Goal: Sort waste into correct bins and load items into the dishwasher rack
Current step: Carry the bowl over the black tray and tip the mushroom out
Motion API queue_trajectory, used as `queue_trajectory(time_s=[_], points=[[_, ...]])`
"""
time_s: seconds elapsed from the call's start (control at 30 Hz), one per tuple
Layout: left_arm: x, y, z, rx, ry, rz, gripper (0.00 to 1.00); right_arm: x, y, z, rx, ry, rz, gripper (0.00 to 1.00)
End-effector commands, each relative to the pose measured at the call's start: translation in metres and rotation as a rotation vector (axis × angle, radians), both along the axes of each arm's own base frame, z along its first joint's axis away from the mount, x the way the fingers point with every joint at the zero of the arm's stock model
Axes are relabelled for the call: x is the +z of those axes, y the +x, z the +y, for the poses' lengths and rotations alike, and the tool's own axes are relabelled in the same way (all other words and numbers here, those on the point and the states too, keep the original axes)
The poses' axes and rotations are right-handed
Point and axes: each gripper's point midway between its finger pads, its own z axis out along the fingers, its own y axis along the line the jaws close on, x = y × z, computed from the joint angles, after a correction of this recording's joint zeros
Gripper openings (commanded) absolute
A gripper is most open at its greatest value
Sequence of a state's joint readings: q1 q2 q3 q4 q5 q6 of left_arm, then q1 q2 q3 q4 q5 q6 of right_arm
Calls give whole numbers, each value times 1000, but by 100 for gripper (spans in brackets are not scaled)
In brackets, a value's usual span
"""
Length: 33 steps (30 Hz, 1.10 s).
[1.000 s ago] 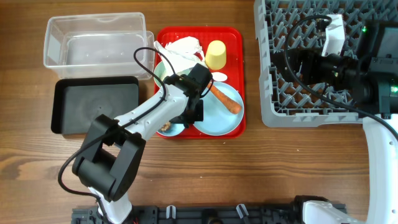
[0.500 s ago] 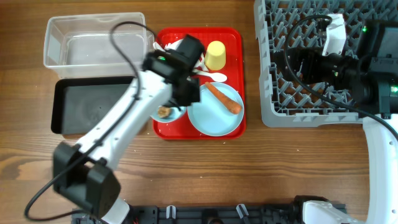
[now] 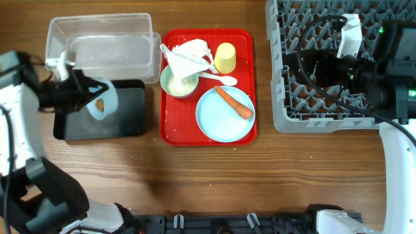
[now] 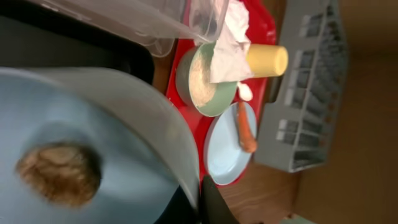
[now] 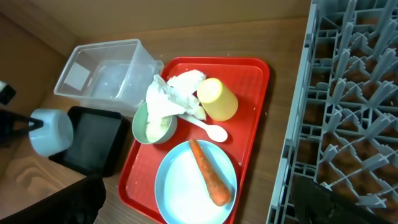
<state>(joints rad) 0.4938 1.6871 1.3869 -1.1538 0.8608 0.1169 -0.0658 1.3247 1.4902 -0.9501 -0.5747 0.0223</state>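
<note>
Next, my left gripper will tip further over the black bin, then level and lower onto the tray (image 3: pixel 175 133) by the plate, as the bowl still holds the brown lump.
My left gripper (image 3: pixel 83 95) is shut on the rim of a small pale blue-green bowl (image 3: pixel 103 103). It holds the bowl tipped on its side over the black bin (image 3: pixel 127 117). A brown food lump (image 4: pixel 56 171) sits inside the bowl. The clear bin (image 3: pixel 101 39) stands behind. On the red tray (image 3: pixel 175 133) are a second bowl (image 3: pixel 180 82) with rice, white napkins (image 3: pixel 188 51), a yellow cup (image 3: pixel 225 57), a white spoon (image 3: pixel 221 79) and a blue plate (image 3: pixel 221 120) with a carrot (image 3: pixel 234 103). My right gripper (image 3: pixel 311 68) is open and empty over the dishwasher rack (image 3: pixel 286 110).
The rack fills the right rear of the wooden table and holds only its upright pegs. The black bin lies close to the tray's left edge, with the clear bin touching its far side. Cables loop over the rack near my right arm.
My left arm lifted the bowl with the brown lump off the red tray and swung it left over the black bin, tipping it on its side. The right arm has not moved.
</note>
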Motion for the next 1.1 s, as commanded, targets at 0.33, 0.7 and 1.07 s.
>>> queue_trajectory(time_s=[0.33,0.7,1.07], points=[[16,19,12,87,-674,-273,4,0,-1,0,-6,-4,17,100],[15,19,24,215,-821,-48,4,-1,-2,0,-5,-3,24,100],[8,29,18,45,-574,-336,4,-2,-3,0,-6,-3,29,100]])
